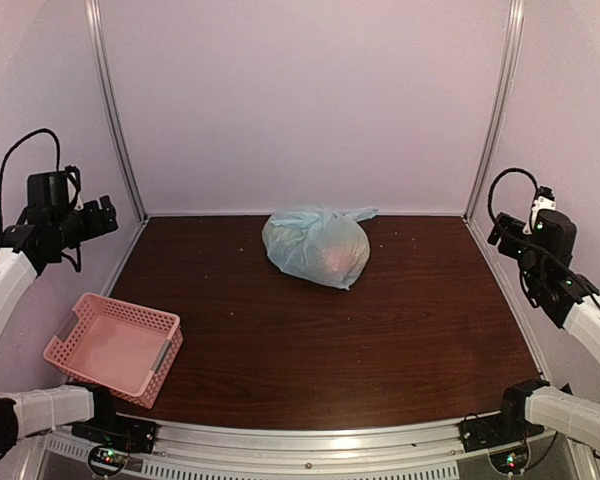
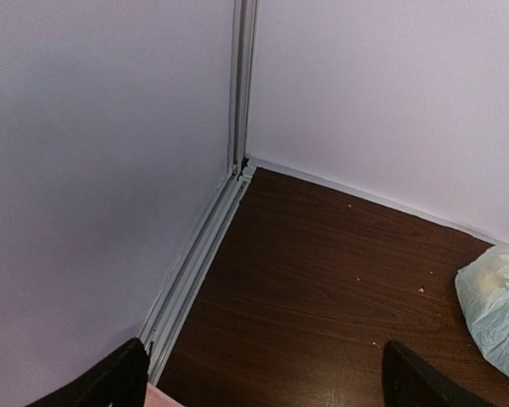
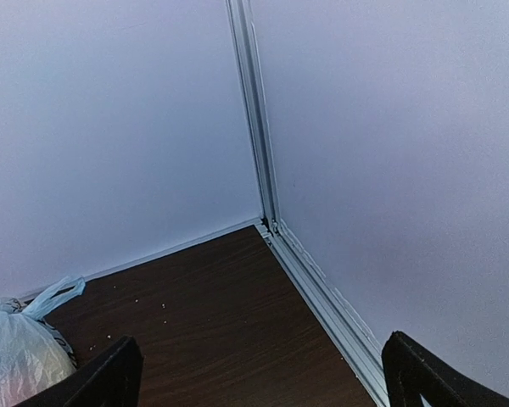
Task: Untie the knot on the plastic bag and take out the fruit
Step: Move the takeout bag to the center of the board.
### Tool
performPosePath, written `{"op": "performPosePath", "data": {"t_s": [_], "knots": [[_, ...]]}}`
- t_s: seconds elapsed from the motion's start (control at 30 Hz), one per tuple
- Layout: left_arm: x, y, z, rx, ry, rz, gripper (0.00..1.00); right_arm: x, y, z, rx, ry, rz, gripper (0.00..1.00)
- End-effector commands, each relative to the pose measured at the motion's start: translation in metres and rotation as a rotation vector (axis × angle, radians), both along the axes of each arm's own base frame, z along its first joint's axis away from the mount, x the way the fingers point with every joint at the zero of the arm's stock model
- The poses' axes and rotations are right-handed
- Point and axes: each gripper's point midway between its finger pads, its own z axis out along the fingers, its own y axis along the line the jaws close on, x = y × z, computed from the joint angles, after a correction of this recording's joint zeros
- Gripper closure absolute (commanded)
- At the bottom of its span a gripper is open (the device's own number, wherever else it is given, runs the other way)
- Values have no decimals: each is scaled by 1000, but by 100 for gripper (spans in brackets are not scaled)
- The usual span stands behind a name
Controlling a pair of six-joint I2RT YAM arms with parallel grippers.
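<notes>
The bag is tied shut. I should turn my right gripper toward the bag and lower it onto loose plastic beside the knot (image 1: 330,215).
The pale blue-green plastic bag (image 1: 316,247) sits tied shut at the back middle of the dark wooden table (image 1: 380,340). Its knot (image 1: 330,215) is at the top, with a handle loop (image 1: 364,212) sticking out to the right. An orange tint of fruit (image 1: 338,260) shows through the plastic; the other fruit is hidden. My left gripper (image 1: 102,214) hangs open high at the left wall, far from the bag. My right gripper (image 1: 500,232) hangs open high at the right wall. The left wrist view catches the bag's edge (image 2: 499,314), and the right wrist view shows the bag (image 3: 17,360) and the loop (image 3: 55,297).
A pink perforated basket (image 1: 115,348) stands at the near left of the table, its corner (image 2: 163,398) showing under my left fingers. Pale walls with metal corner posts (image 1: 115,110) enclose the table on three sides. Small crumbs lie near the back edge.
</notes>
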Motion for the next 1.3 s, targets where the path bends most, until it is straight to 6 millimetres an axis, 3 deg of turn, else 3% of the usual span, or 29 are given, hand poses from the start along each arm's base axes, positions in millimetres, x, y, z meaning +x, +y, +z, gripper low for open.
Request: {"op": "performPosePath", "data": {"t_s": [0.0,0.17,0.3,0.43,0.5,0.63,0.83,1.0,1.27], "knots": [[10,15,8,117,95,41,3,10,21,4,4,44,132,1],[46,-30,39,103,33,-241,3,31,58,-5,29,113,282,1],[63,-74,62,33,-40,-406,3,44,109,-12,2,165,376,1],[55,-110,76,30,-192,-568,3,63,170,-16,87,185,534,1],[45,-121,63,3,-219,-629,3,75,199,-17,146,186,620,1],[33,-121,57,-13,-262,-628,2,101,247,-19,170,201,724,1],[29,-122,58,-23,-277,-632,3,147,297,-47,193,304,777,1],[29,-124,58,-26,-272,-645,3,174,324,-86,127,426,768,8],[30,-122,58,-13,-266,-638,2,195,347,-119,-18,521,748,19]]}}
